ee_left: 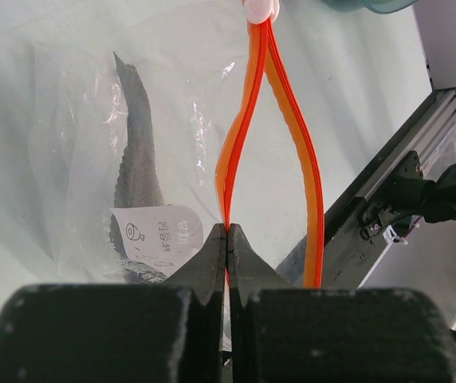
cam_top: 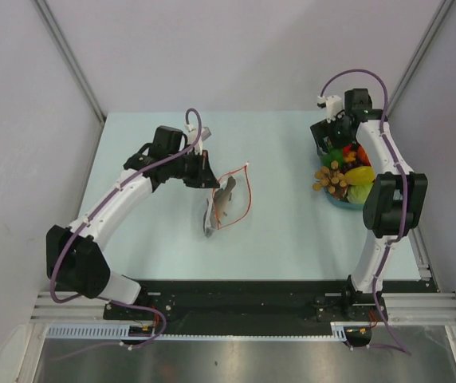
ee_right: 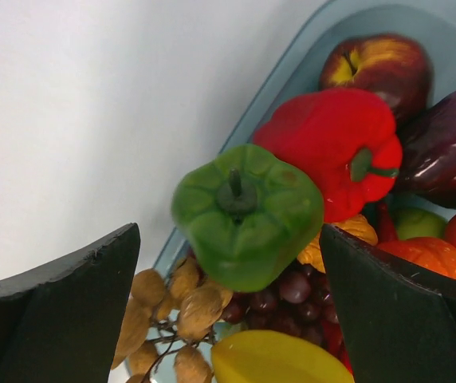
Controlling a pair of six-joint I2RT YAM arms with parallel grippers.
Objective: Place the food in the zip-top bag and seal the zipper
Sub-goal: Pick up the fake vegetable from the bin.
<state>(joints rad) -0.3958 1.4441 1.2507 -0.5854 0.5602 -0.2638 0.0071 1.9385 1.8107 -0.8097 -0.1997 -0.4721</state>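
The right gripper will next go down a little further around the green pepper (cam_top: 336, 158) (ee_right: 248, 211) and close its fingers from both sides, as the pepper is already between them.
The clear zip-top bag (cam_top: 226, 199) lies mid-table with a grey fish-shaped item (ee_left: 136, 159) and a white label inside. Its orange-red zipper (ee_left: 240, 136) gapes open in a loop, a white slider (ee_left: 260, 8) at the far end. My left gripper (ee_left: 228, 231) (cam_top: 206, 171) is shut on one side of that zipper. The food is heaped in the blue tray (ee_right: 292, 72): a green pepper (ee_right: 248, 211), a red pepper (ee_right: 332, 144), an apple (ee_right: 379, 64) and others. My right gripper (ee_right: 229, 231) (cam_top: 332, 144) hangs open over the heap, the green pepper between its fingers, untouched.
The tray (cam_top: 336, 199) stands at the table's right side, near the right arm's elbow (cam_top: 391, 203). Peanuts (ee_right: 172, 303), grapes (ee_right: 284, 291), a yellow fruit (ee_right: 280, 359) and a purple eggplant (ee_right: 451, 148) crowd it. A black rail (ee_left: 387, 207) runs along the near table edge.
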